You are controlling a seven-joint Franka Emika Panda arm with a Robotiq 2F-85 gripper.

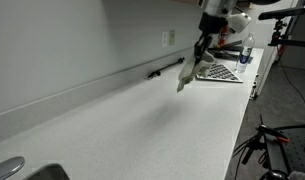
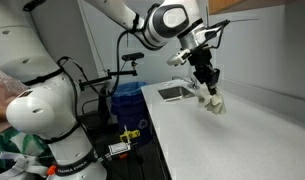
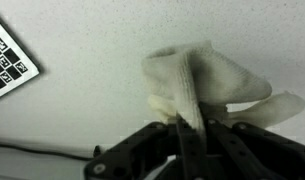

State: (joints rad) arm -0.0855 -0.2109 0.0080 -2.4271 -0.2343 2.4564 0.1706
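My gripper should move down and away from the wall next and let go of the pale cream cloth (image 1: 186,77), because the bare white countertop is below my gripper.
My gripper (image 1: 199,57) is shut on a pale cream cloth (image 1: 186,77) and holds it hanging well above the white countertop (image 1: 142,125). In an exterior view the gripper (image 2: 206,80) pinches the cloth (image 2: 215,100) from above, its lower end well above the counter (image 2: 252,135). In the wrist view the black fingers (image 3: 189,135) clamp a fold of the cloth (image 3: 207,80), which spreads out in front over the speckled white surface.
A checkerboard calibration sheet (image 1: 220,72) lies on the counter beyond the gripper and shows in the wrist view (image 3: 7,62). A sink (image 2: 176,92) is set in the counter; its basin edge (image 1: 22,172) shows near. The wall (image 1: 72,40) runs along the back. A cable (image 1: 164,68) lies by the wall.
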